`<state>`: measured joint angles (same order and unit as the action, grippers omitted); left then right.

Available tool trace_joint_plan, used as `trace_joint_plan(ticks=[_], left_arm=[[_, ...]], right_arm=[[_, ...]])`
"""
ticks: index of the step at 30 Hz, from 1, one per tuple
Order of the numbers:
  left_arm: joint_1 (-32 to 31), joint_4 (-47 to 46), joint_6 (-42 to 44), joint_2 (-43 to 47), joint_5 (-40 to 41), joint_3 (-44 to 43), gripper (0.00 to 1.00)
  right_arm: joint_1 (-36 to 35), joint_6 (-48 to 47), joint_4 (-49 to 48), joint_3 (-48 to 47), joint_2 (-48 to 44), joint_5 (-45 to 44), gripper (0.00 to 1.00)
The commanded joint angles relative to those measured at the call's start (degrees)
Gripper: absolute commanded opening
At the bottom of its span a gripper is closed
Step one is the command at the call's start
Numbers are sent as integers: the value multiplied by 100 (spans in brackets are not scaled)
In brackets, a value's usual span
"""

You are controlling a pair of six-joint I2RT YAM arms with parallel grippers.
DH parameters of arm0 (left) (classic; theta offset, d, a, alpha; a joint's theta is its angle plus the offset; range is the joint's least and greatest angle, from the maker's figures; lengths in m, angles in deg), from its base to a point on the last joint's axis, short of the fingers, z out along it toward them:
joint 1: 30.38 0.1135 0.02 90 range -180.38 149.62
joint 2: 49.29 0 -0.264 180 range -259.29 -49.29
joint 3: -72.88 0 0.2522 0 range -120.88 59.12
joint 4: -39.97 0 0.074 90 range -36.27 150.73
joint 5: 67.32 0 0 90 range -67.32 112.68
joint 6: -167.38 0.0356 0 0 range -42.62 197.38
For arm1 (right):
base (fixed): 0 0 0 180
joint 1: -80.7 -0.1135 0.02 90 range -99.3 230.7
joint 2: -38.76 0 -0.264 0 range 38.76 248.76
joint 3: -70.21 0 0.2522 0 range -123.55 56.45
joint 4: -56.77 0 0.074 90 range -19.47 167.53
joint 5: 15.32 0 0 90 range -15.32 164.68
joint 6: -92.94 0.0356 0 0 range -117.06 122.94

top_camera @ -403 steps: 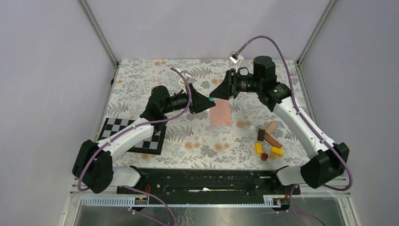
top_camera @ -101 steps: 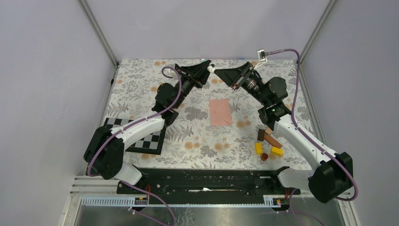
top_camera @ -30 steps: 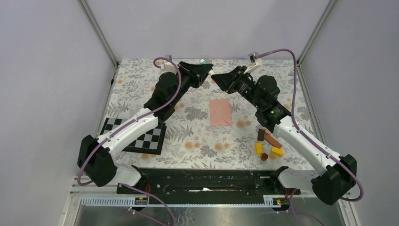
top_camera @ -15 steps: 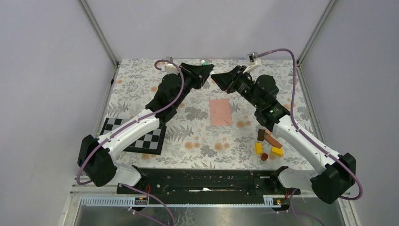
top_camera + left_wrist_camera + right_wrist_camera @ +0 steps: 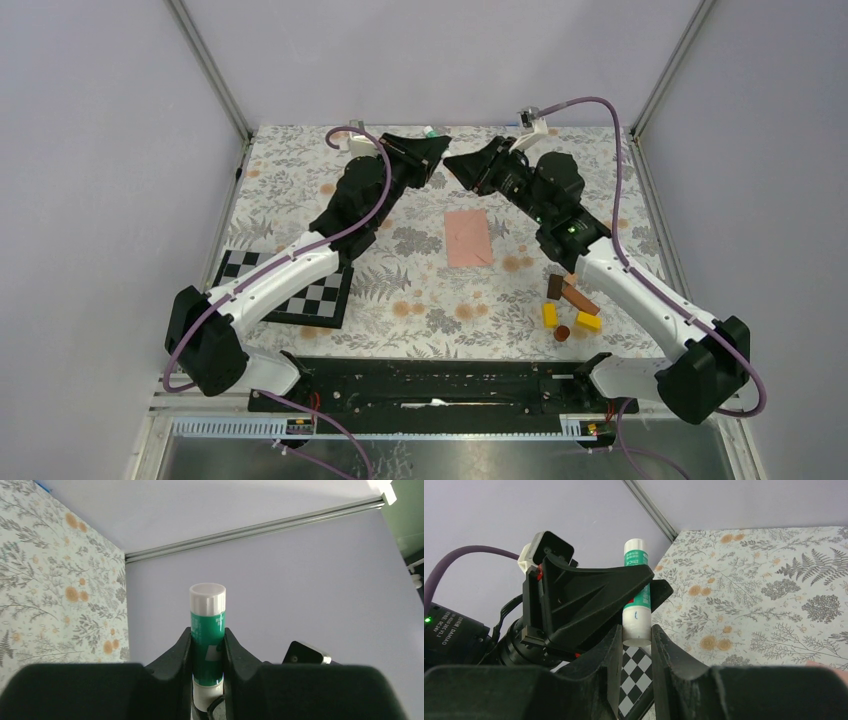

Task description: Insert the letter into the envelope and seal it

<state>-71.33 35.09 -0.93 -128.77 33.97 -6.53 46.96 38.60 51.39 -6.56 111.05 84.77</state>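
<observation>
The part of the tabletop between the envelope and the checkerboard is clear, so my left gripper next needs to move back down, tip its fingers downward and release the glue stick (image 5: 432,132) there.
The salmon-pink envelope (image 5: 468,238) lies flat on the floral table, below both grippers. No cream letter sheet shows. My left gripper (image 5: 433,152) is raised at the back and shut on a green-and-white glue stick (image 5: 432,132). In the left wrist view the stick (image 5: 207,630) stands upright between that gripper's (image 5: 207,636) fingers. My right gripper (image 5: 453,163) meets it tip to tip. In the right wrist view my right gripper (image 5: 636,634) has its fingers pressed on both sides of the stick's white end (image 5: 637,630), and the left gripper (image 5: 589,597) holds the stick's green body.
A black-and-white checkerboard (image 5: 300,290) lies at the left, and also shows in the right wrist view (image 5: 636,675). Several wooden blocks (image 5: 570,300) lie at the right. Grey walls enclose the table just behind the grippers.
Both grippers have risen from the envelope to the back of the table. In the last second my right gripper stayed on the glue stick's end.
</observation>
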Motion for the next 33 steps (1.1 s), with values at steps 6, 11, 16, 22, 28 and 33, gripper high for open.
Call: trace_joint_plan(ticks=[6,11,16,22,28,33], left_arm=[[-434,687,888,31,-421,31,0],[-153,810,1360,40,-368,114,0],[21,475,2116,200,-418,364,0],[183,599,2975,234,-748,443,0],[323,2073,3720,-114,-428,298,0],[378,2693,3980,-806,-587,262,0]], right_arm=[[-142,-269,288,-585,179,-146,29],[-140,-474,792,-328,-347,-453,54],[-140,-604,1479,58,-1093,-778,72],[-140,-727,2414,324,-1746,-1328,81],[-125,-820,3326,173,-1333,-1649,82],[-125,-777,3423,186,-912,-1474,87]])
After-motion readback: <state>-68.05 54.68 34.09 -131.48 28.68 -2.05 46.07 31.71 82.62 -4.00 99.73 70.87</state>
